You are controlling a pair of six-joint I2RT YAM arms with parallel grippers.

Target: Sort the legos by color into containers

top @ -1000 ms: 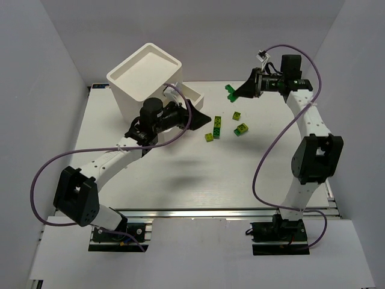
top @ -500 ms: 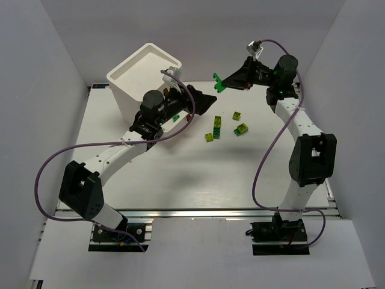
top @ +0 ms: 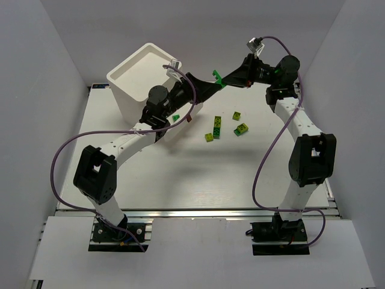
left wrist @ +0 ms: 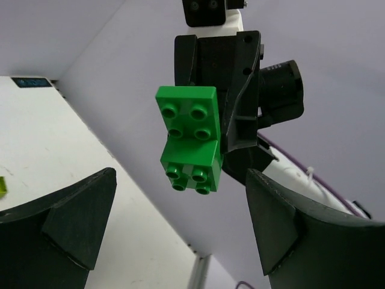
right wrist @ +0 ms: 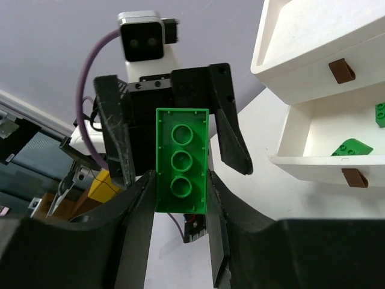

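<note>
The right gripper should hold still next, while the left gripper pulls the smaller green brick off. Only then will it move over the open drawer of green bricks, below it and to its left in the top view, go down and let go of the matching brick.
My right gripper [top: 225,79] is raised in the air, shut on a bright green brick [top: 217,77]. In the right wrist view the brick [right wrist: 181,159] sits between the fingers [right wrist: 137,208]. My left gripper [top: 209,90] is open and empty, raised to face it, its jaws just short of the brick [left wrist: 188,144]. The white drawer unit [top: 144,75] stands at the back left. One drawer [right wrist: 313,135] is pulled out and holds green bricks [right wrist: 352,147]. Several green and yellow-green legos [top: 215,123] lie on the table.
White walls close in the table on three sides. Brown pull tabs [right wrist: 341,71] show on the drawer fronts. The left arm reaches across the front of the open drawer, partly hiding it. Loose bricks [top: 242,128] lie right of centre.
The right gripper lifted the green brick and carried it left. The left arm rose from the open drawer and turned its open jaws up toward the brick.
</note>
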